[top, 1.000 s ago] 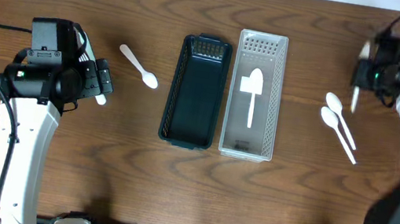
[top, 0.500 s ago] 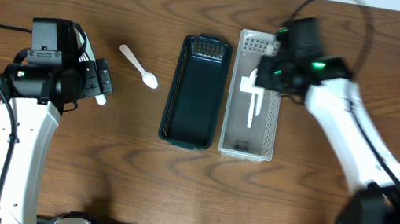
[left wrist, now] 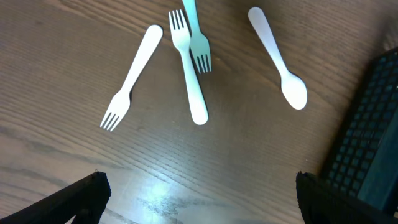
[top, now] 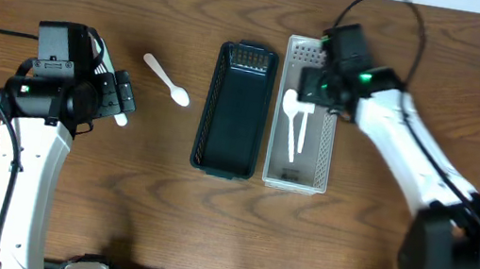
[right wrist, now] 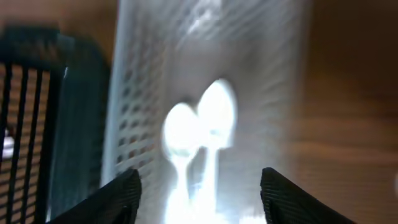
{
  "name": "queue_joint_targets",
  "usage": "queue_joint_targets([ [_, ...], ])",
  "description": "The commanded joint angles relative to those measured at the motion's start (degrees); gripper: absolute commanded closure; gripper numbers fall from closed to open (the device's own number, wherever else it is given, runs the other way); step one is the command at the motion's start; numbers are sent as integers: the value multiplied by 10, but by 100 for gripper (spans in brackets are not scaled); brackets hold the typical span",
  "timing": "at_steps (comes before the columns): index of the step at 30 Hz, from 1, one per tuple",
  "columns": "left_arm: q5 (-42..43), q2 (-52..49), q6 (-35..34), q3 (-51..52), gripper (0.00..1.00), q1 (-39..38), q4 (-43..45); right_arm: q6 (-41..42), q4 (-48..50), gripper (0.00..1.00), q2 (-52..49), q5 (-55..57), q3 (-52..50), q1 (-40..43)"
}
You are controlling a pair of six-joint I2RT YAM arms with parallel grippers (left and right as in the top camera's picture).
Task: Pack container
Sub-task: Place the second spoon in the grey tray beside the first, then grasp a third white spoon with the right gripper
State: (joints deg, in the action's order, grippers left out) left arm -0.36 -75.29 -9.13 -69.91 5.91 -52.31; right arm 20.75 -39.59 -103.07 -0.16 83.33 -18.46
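Observation:
A white spoon lies below the right gripper and to its right in the wrist view, so the robot will swing that gripper there past the white basket and down onto the spoon's handle.
Two open baskets stand side by side: a black one and a clear white one. Two white spoons lie in the white basket; in the blurred right wrist view the spoons show directly below my right gripper. That right gripper hangs open over the basket's far half and holds nothing. My left gripper stands wide open over bare wood. Ahead of it lie two white forks, a pale green fork and a white spoon.
The loose spoon lies between my left arm and the black basket. The black basket's wall fills the right edge of the left wrist view. Bare wood surrounds both baskets.
My right arm swung from the far right to above the white basket and its jaws opened. A second spoon now lies in that basket. The left arm stayed still.

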Motion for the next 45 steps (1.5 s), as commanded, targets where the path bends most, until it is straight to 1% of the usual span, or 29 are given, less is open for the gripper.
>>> queue_joint_targets([
  [1,-3,-3,5,-7,2,3,-2,-103,-9,30,61,95,5,61],
  [4,-3,-3,5,-7,2,3,-2,-207,-30,32,64,134,5,113],
  [8,-3,-3,5,-7,2,3,-2,-350,-82,42,38,121,1,174],
  [9,-3,-3,5,-7,2,3,-2,-369,-92,42,28,116,0,189],
  [13,-3,-3,5,-7,2,3,-2,-399,-111,43,-18,65,-3,232],
  [15,-3,-3,5,-7,2,3,-2,-416,-124,45,-42,44,-3,246],
  [16,-3,-3,5,-7,2,3,-2,-421,-130,48,-56,41,-3,251],
  [20,-3,-3,5,-7,2,3,-2,-420,-132,46,-90,35,-3,256],
  [24,-3,-3,5,-7,2,3,-2,-420,-156,47,-115,5,-3,256],
  [28,-3,-3,5,-7,2,3,-2,-420,-176,54,-133,-9,-3,255],
  [34,-3,-3,5,-7,2,3,-2,-408,-183,55,-142,4,-5,256],
  [36,-3,-3,5,-7,2,3,-2,-398,-183,57,-142,26,-10,256],
  [38,-3,-3,5,-7,2,3,-2,-393,-178,61,-142,38,-19,257],
  [45,-3,-3,5,-7,2,3,-2,-385,-146,65,-142,49,-63,265],
])
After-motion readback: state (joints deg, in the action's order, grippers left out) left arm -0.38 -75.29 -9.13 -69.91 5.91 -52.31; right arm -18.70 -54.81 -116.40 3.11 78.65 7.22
